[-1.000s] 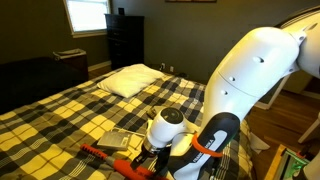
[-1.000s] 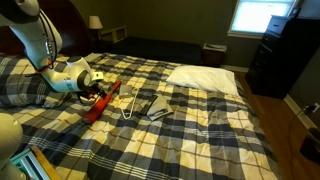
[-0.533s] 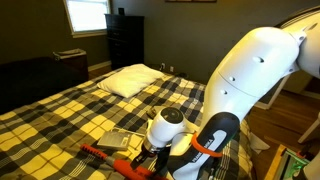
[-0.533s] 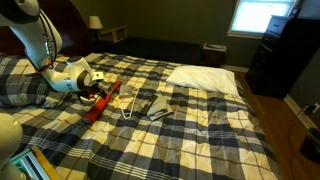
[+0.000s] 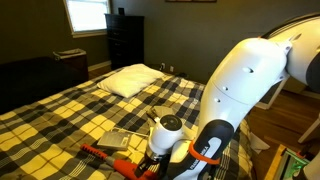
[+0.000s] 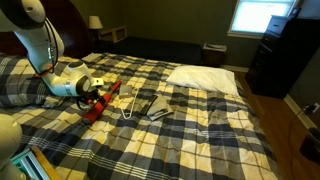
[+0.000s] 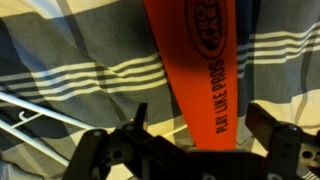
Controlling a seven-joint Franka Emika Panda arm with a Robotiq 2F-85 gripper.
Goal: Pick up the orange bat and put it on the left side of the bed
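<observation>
I will lower my gripper next and move it along the orange bat (image 6: 106, 96) onto its printed logo. The logo is below my gripper, toward the top edge of the wrist view.
The orange bat (image 5: 103, 153) lies flat on the bed (image 5: 60, 112), which has a yellow, black and white plaid cover. In both exterior views my gripper (image 5: 141, 168) is low over the bat (image 6: 106, 96), near its thick end. In the wrist view the bat (image 7: 197, 60) runs up the frame between my two dark fingers. The gripper (image 7: 200, 116) is open, with a finger on each side of the bat and a gap on both sides. It also shows in an exterior view (image 6: 92, 97). The bat rests on the cover.
A white wire hanger (image 6: 130, 104) lies beside the bat, and shows in the wrist view (image 7: 30, 125). A flat grey pad (image 6: 158, 107) lies past it. A white pillow (image 6: 205, 78) sits on the bed (image 6: 200, 135). A dark dresser (image 5: 124, 40) stands by the wall.
My arm has dropped a little lower, bringing the gripper closer down around the bat. The bat, hanger and pad have not moved.
</observation>
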